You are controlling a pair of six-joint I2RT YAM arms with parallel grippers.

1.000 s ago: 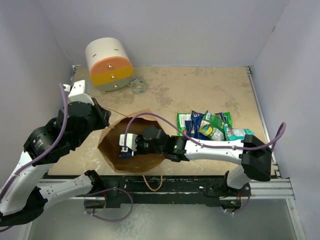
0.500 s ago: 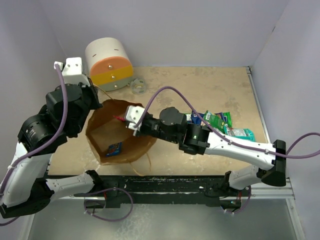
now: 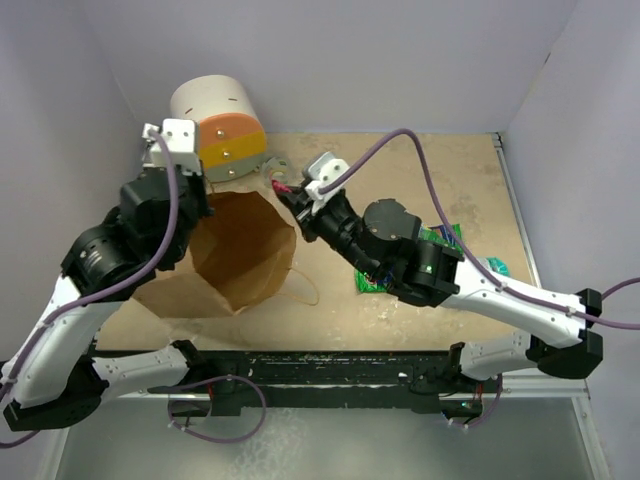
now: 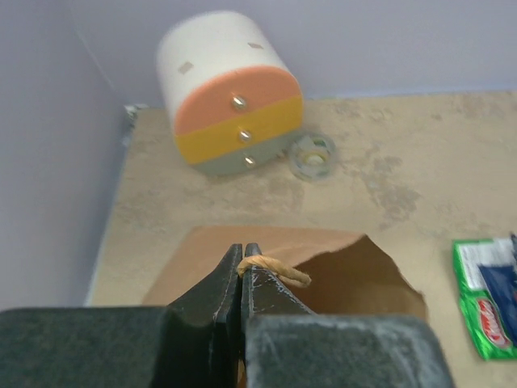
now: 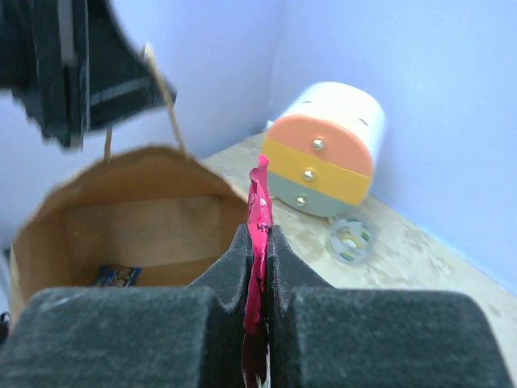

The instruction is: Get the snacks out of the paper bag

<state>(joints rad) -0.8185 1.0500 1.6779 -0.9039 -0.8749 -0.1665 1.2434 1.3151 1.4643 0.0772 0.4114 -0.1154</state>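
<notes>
I will move my right gripper to the right in the top view and lower it to let the packet go on the green and blue packets, because other snacks lie there.
The brown paper bag (image 3: 240, 255) stands open at the left, tilted with its opening toward the right. My left gripper (image 3: 203, 193) is shut on its twisted paper handle (image 4: 271, 267) and holds the bag's far rim (image 4: 323, 263) up. My right gripper (image 3: 292, 196) is shut on a pink/red snack packet (image 5: 259, 200), held in the air just past the bag's far right rim. A dark blue packet (image 5: 115, 276) lies on the bag's bottom (image 5: 121, 214). Several green, blue and teal packets (image 3: 448, 243) lie on the table at the right, partly hidden by the right arm.
A white, orange and yellow cylinder (image 3: 217, 130) lies at the back left, with a clear tape roll (image 3: 274, 170) beside it. Purple walls close in the left, back and right. One green packet (image 4: 485, 299) lies right of the bag. A loose handle loop (image 3: 300, 290) rests by the bag.
My right gripper has risen out of the bag with the pink packet and moved toward the far side. My left gripper has moved toward the back and right with the handle, and the bag has tilted.
</notes>
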